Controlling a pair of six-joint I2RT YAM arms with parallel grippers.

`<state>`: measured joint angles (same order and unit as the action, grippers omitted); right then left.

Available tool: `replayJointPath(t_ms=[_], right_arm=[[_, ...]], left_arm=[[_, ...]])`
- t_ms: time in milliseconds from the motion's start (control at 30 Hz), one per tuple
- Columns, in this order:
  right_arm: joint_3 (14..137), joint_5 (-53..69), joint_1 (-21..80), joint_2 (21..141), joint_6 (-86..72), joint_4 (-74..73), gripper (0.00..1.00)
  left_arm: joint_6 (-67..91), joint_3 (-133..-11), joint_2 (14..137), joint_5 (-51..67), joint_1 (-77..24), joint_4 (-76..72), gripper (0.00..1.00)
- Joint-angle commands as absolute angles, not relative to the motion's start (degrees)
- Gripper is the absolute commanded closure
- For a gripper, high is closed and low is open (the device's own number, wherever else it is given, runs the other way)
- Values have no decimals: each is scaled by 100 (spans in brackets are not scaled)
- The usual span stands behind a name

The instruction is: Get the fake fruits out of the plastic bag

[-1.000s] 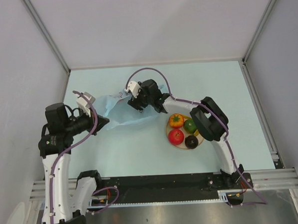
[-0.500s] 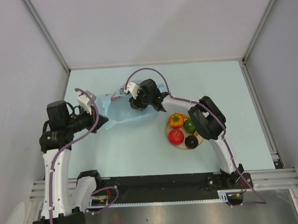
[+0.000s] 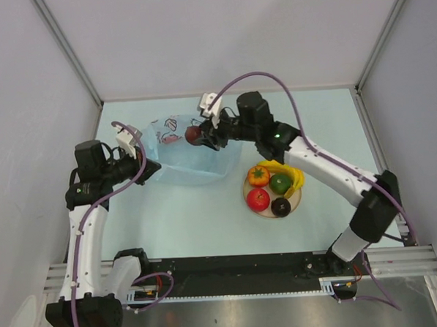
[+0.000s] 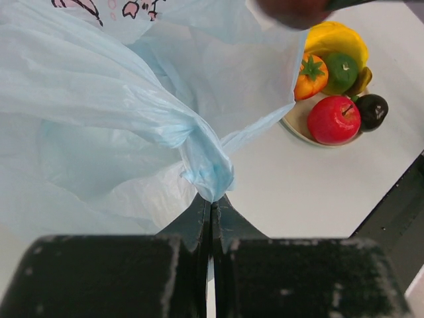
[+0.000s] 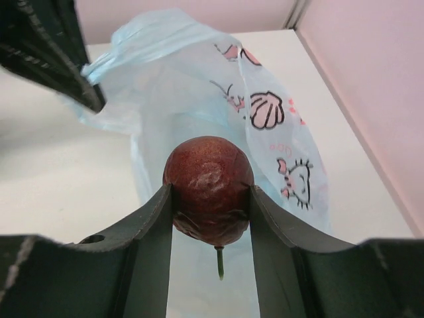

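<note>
Next, my right gripper moves back and down over the plate to release at the gap between red apple and green fruit, since that spot lies empty.
The light blue plastic bag [image 3: 185, 154] stands puffed up on the table, printed pictures at its top; it also fills the left wrist view [image 4: 99, 112] and lies behind the fruit in the right wrist view [image 5: 199, 99]. My left gripper [image 3: 150, 169] is shut on a pinched fold of the bag [image 4: 211, 192]. My right gripper [image 3: 199, 135] is shut on a dark maroon fruit [image 5: 210, 189] and holds it above the bag's mouth. The orange-red fruit [image 3: 258, 175], green fruit [image 3: 279, 182], red apple [image 3: 258, 199], a dark one [image 3: 281, 207] and the yellow banana [image 3: 295, 175] lie on the tan plate.
The round tan plate [image 3: 294, 203] sits right of the bag, also in the left wrist view [image 4: 298, 122]. Grey walls enclose the table on three sides. A black rail [image 3: 239, 269] runs along the near edge.
My right gripper has risen out of the bag with the maroon fruit and its arm has swung up and back. The bag has been pulled upright and puffed out.
</note>
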<state>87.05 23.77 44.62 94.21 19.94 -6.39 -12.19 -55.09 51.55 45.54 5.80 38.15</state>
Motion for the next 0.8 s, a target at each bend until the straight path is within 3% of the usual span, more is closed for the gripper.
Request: replayJointPath(t_ms=[0,367,767], right_arm=[[8280,2575,3957,8676,2038,-1870,69],[6619,2084,2401,7419,2654,-3339,70],[6065,1934,2162,7550,2918,-3349,69]], left_arm=[[-1037,-5406,5142,4623,545,3305,99],[-642,-5010,5221,4535,545,2857,100],[-589,-5010,5405,4509,536,2769,100]])
